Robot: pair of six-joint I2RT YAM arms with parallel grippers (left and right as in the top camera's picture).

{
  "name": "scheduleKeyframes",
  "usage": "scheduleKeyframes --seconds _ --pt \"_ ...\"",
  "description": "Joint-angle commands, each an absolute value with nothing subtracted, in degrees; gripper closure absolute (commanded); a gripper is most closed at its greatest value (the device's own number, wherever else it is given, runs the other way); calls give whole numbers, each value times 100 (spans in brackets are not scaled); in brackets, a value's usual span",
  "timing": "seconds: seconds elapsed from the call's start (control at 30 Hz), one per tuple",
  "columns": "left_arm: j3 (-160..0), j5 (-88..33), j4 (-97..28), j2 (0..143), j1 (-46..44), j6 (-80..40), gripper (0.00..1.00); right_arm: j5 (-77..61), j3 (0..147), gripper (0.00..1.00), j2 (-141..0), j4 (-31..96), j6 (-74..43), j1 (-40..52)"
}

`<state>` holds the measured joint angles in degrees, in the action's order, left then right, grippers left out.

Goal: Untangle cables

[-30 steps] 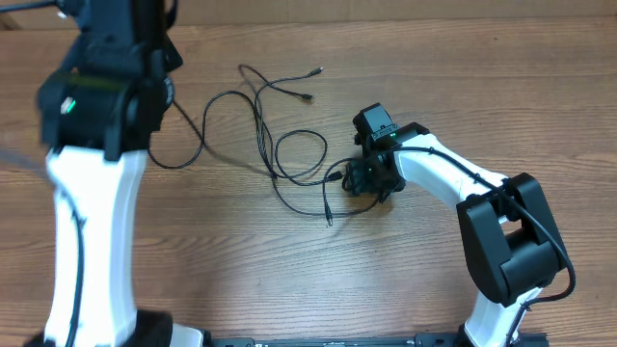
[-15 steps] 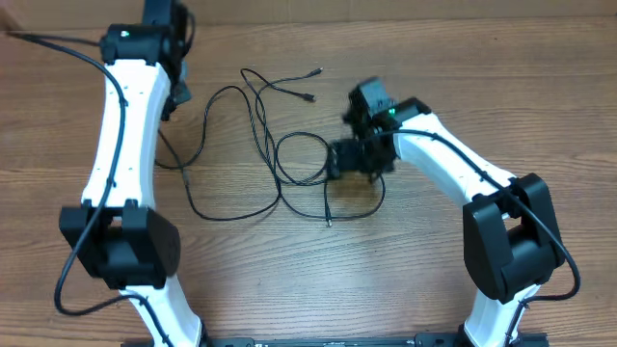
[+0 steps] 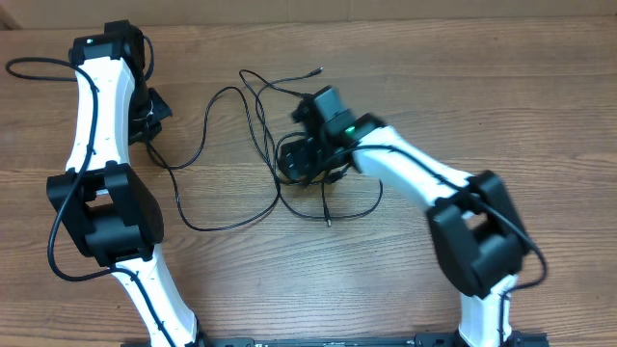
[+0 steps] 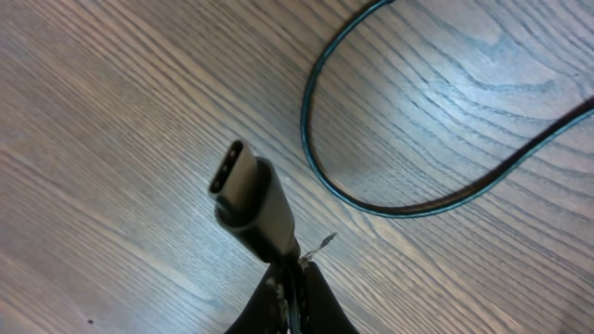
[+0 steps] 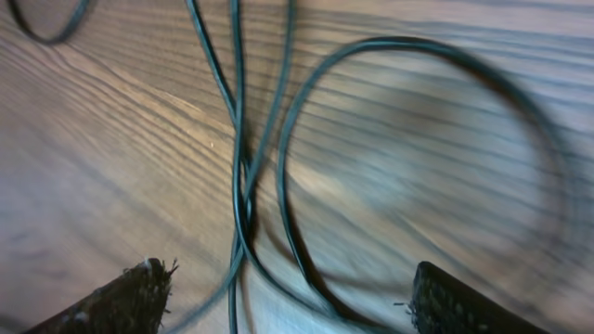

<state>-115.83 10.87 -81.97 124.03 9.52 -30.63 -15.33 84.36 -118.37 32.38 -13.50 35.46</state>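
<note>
My left gripper shifts slightly toward the slack cable loop next and releases the USB-C plug (image 4: 249,197) over bare tabletop, a spot clear of the crossed cables.
Thin black cables (image 3: 258,125) lie crossed and looped on the wooden table, with small plug ends at the back (image 3: 317,71) and near the front (image 3: 329,221). My left gripper (image 3: 147,114) is at the far left, shut on one cable just behind its USB-C plug (image 4: 249,197); in the left wrist view the fingertips (image 4: 278,295) pinch the cord above the table. My right gripper (image 3: 301,162) hangs open over the tangle's middle. In the right wrist view the crossed cables (image 5: 241,186) run between its spread fingertips (image 5: 139,289), which touch none of them.
The wooden table (image 3: 540,106) stretches wide on the right. A thicker arm cable (image 3: 29,66) loops at the back left. A long slack cable loop (image 3: 207,224) lies between the two arms. Both arm bases stand at the front edge.
My right gripper has moved left onto the tangle's middle and opened wider. The left arm swung down and to the back left, drawing its held cable leftward; the loop toward the front has grown.
</note>
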Motion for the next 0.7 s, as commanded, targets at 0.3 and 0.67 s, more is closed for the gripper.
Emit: scheduleKeyframes --seconds 0.3,0.67 --pt "-11581 869 -8169 12451 930 -2888 96 150 8466 24 -12433 2156 -2362 3852" --pt "-11537 777 -8007 12453 930 -2891 96 -416 8466 26 -12433 1927 -2405 3863"
